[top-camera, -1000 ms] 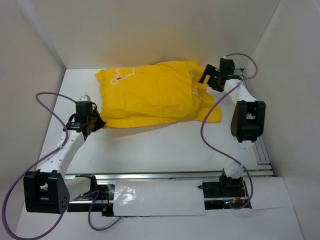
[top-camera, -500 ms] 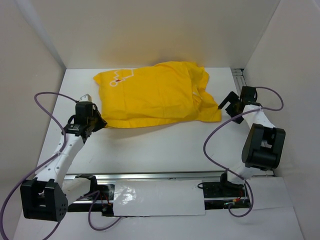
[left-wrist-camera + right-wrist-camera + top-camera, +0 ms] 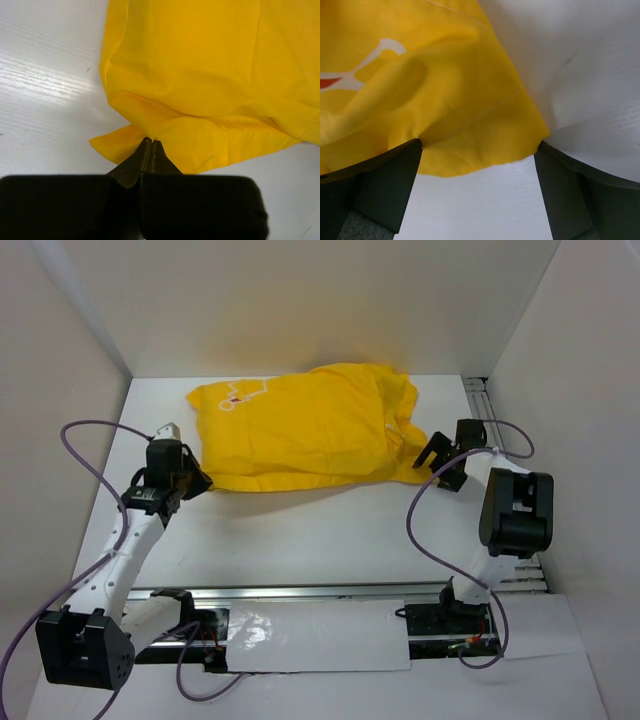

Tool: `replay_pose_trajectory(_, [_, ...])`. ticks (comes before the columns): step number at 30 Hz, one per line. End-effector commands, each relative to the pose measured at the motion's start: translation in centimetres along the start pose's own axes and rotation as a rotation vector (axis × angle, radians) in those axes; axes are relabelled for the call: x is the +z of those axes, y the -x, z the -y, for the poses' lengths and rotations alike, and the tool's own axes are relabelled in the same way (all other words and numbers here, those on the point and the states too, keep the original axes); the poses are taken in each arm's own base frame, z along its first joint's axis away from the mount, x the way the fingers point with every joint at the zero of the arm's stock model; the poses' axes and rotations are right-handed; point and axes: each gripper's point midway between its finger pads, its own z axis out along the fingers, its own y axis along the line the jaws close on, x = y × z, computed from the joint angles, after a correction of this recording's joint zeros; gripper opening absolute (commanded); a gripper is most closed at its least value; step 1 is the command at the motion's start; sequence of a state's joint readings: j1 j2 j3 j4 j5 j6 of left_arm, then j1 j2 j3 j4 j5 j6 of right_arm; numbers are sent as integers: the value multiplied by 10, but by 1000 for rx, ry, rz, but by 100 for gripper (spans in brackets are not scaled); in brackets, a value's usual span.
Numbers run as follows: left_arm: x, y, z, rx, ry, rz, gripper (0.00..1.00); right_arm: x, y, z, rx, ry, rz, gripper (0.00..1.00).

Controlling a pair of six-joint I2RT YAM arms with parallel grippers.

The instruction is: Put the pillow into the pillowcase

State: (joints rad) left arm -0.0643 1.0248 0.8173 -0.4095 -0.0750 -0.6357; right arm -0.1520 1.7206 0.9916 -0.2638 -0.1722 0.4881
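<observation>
The open fingers of my right gripper are on either side of the cloth. Next, my right gripper needs to stay low at the pillowcase's near corner (image 3: 413,472) (image 3: 482,144) and close them on it.
The yellow pillowcase (image 3: 300,430) lies plump and rumpled across the far middle of the white table, with a white printed outline near its far left corner. The pillow is hidden; no cream fabric shows. My left gripper (image 3: 195,480) is shut, its tips pinched at the pillowcase's near left edge, seen close in the left wrist view (image 3: 150,141) against the yellow cloth (image 3: 200,75). My right gripper (image 3: 432,462) is open at the near right corner. In the right wrist view (image 3: 479,147) its fingers stand on either side of that corner of the pillowcase (image 3: 420,90), low over the table.
White walls enclose the table on the left, back and right. An aluminium rail (image 3: 482,390) runs along the right edge and another (image 3: 330,590) across the front. Purple cables loop from both arms. A white sheet (image 3: 310,635) lies between the bases.
My right gripper has left the pillowcase's far right corner, swung out to the right, and come back in at the near right corner. The left gripper has risen a little.
</observation>
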Motion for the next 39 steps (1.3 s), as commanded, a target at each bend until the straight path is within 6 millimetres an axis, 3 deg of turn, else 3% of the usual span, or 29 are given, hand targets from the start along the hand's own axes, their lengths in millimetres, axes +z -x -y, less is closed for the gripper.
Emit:
replay_pose_trajectory(1, [-19,35,20,-14,-51,119,0,18,-2,-2,-1,-3,11,100])
replay_pose_trajectory(3, [-21,40,21,-16,-50,134,0,26,0,-5,-1,-3,20,98])
replay_pose_trajectory(6, [-25,44,21,-17,-41,140,0,35,11,-17,-17,38,56,85])
replay_pose_trajectory(8, [-27,49,24,-17,-48,150,0,40,16,-26,-31,71,82,35])
replay_pose_trajectory(9, [-30,54,26,-10,-55,163,0,36,23,-29,-34,78,110,4])
replay_pose_trajectory(10, [-30,58,26,-11,-46,171,0,32,25,-33,-44,78,129,0])
replay_pose_trajectory(12, [-39,74,35,8,-62,201,0,1,59,-46,-65,88,268,0])
replay_pose_trajectory(13, [-44,83,41,6,-76,223,0,-14,71,-57,-83,101,322,0])
replay_pose_trajectory(14, [-48,90,42,18,-69,232,0,-49,95,-67,-95,109,428,0])
replay_pose_trajectory(15, [-63,115,52,28,-79,293,0,-77,119,-81,-118,126,519,0])
replay_pose_trajectory(16, [-74,125,53,33,-67,315,0,-119,138,-93,-127,149,619,0])
replay_pose_trajectory(17, [-100,155,61,40,-70,406,0,-146,156,-94,-136,118,708,0])
replay_pose_trajectory(18, [-116,170,65,46,-74,451,0,-186,179,-107,-137,129,803,0])
replay_pose_trajectory(19, [-132,180,66,49,-64,478,0,-223,189,-111,-132,127,874,0])
replay_pose_trajectory(20, [-168,208,78,48,-96,566,0,-250,203,-108,-115,91,947,0])
replay_pose_trajectory(21, [-188,221,79,69,-85,616,0,-292,218,-117,-119,97,1038,0])
replay_pose_trajectory(23, [-221,237,79,85,-72,675,0,-348,230,-122,-110,101,1160,0])
replay_pose_trajectory(24, [-258,256,84,84,-85,758,0,-371,235,-118,-116,61,1213,0])
replay_pose_trajectory(25, [-273,264,79,72,-54,796,0,-411,243,-126,-105,76,1295,0])
replay_pose_trajectory(27, [-321,278,79,69,-63,888,0,-457,244,-124,-103,48,1369,0])
replay_pose_trajectory(28, [-337,282,75,77,-48,923,0,-503,245,-129,-127,54,1449,0])
replay_pose_trajectory(29, [-350,284,73,74,-44,951,0,-526,243,-127,-127,39,1483,0])
replay_pose_trajectory(30, [-362,286,71,61,-44,976,0,-534,242,-122,-131,-3,1479,0])
replay_pose_trajectory(31, [-380,288,68,54,-47,1013,0,-569,239,-121,-138,-22,1535,0])
replay_pose_trajectory(32, [-399,284,64,51,-60,1048,0,-580,236,-116,-135,-50,1547,0])
replay_pose_trajectory(35, [-413,275,56,26,-66,1070,0,-598,221,-97,-135,-134,1563,0])
replay_pose_trajectory(36, [-415,269,52,27,-66,1069,0,-612,208,-90,-135,-132,1589,0])
replay_pose_trajectory(38, [-410,263,50,26,-72,1053,0,-596,200,-82,-154,-155,1545,0])
replay_pose_trajectory(39, [-400,260,50,24,-68,1033,0,-582,194,-88,-215,-118,1489,0])
